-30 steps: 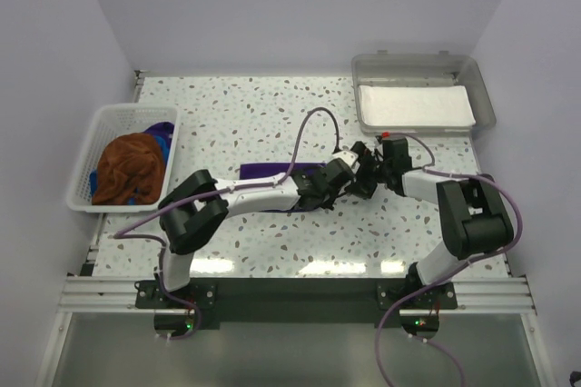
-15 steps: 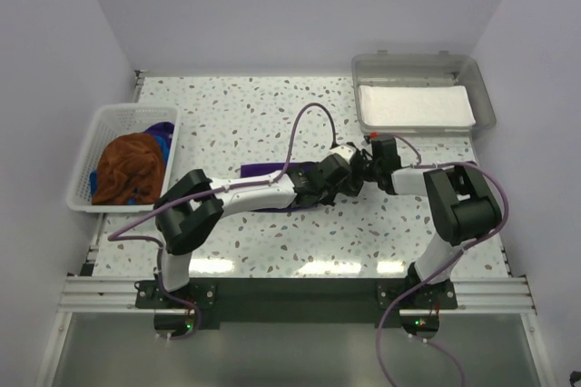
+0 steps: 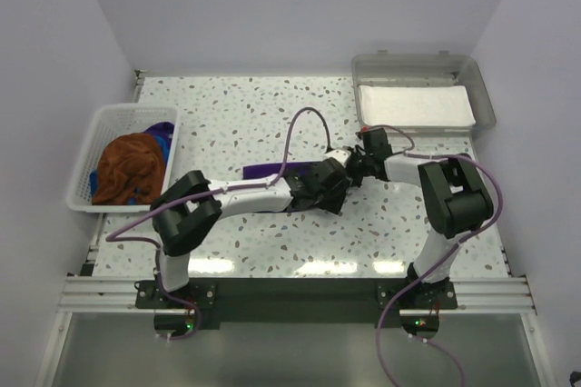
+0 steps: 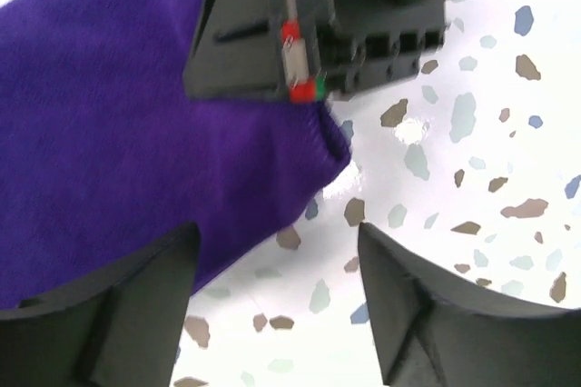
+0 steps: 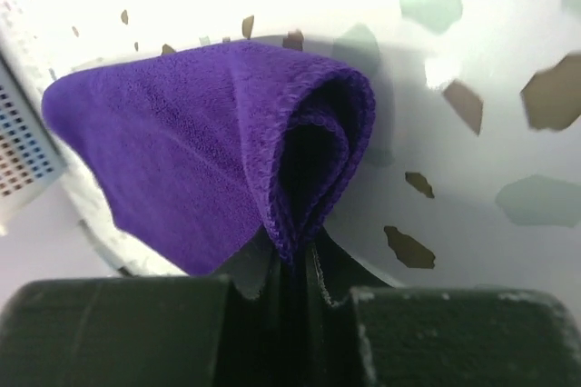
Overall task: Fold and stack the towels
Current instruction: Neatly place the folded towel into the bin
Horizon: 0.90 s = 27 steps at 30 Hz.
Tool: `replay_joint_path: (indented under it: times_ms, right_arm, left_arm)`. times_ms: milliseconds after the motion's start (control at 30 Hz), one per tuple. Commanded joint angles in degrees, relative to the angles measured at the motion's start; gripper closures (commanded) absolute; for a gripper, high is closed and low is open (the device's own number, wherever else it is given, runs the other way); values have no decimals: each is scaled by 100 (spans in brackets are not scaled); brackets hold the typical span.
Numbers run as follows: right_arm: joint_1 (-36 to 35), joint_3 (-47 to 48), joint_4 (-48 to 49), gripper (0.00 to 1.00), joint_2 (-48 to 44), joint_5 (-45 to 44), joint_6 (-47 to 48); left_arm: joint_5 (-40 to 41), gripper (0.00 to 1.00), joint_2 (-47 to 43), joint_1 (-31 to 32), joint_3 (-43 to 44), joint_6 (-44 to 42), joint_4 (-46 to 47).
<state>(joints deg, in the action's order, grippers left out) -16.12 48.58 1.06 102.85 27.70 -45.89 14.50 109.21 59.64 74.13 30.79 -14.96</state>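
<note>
My right gripper lifts the purple towel over the bare white towel (image 3: 438, 104) next and releases it. The white towel lies outward of my right gripper and to its right in the top view.
A deep purple towel (image 3: 265, 172) lies folded lengthwise on the speckled table, mostly hidden under my left arm. In the right wrist view my right gripper (image 5: 295, 255) is shut on a doubled-over corner of this purple towel (image 5: 191, 142). From above, the right gripper (image 3: 356, 166) sits at the towel's right end. My left gripper (image 3: 338, 183) is right beside it. In the left wrist view the left gripper (image 4: 272, 246) is open over bare table, with the purple towel (image 4: 118, 124) edge next to its left finger (image 4: 109, 314). A rust-brown towel (image 3: 130, 167) and a blue towel (image 3: 163, 132) lie in the basket.
The white mesh basket (image 3: 100, 116) stands at the left edge of the table. A grey tray (image 3: 413, 61) lined with a white sheet (image 3: 413, 105) sits at the back right. The two wrists crowd together mid-table.
My left gripper has opened and let go of the purple towel. My right gripper moved left to the towel's corner and shut on it.
</note>
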Motion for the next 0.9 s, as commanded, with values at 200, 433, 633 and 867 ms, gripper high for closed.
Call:
replay_joint_path:
  times_ms: [200,433,633,867]
  right_arm:
    - [21,1838,-2074,100,112,-1258,1635]
    - [38,3973,-3023,100,736,-1715,2356]
    - [301,6029,-3726,100,1622,-2023,2778]
    - [926,7807,-4615,100,2248,-2331,3481]
  left_arm:
    - [-246,0,-1796,-988,-724,-19,205]
    - [-413,0,-3062,-2639,-1198,-670,-603]
    - [-510,0,-3415,-3493,-1857,-1162,-824]
    - [-633,0,-3617,-3670,-2393,-1373,-982]
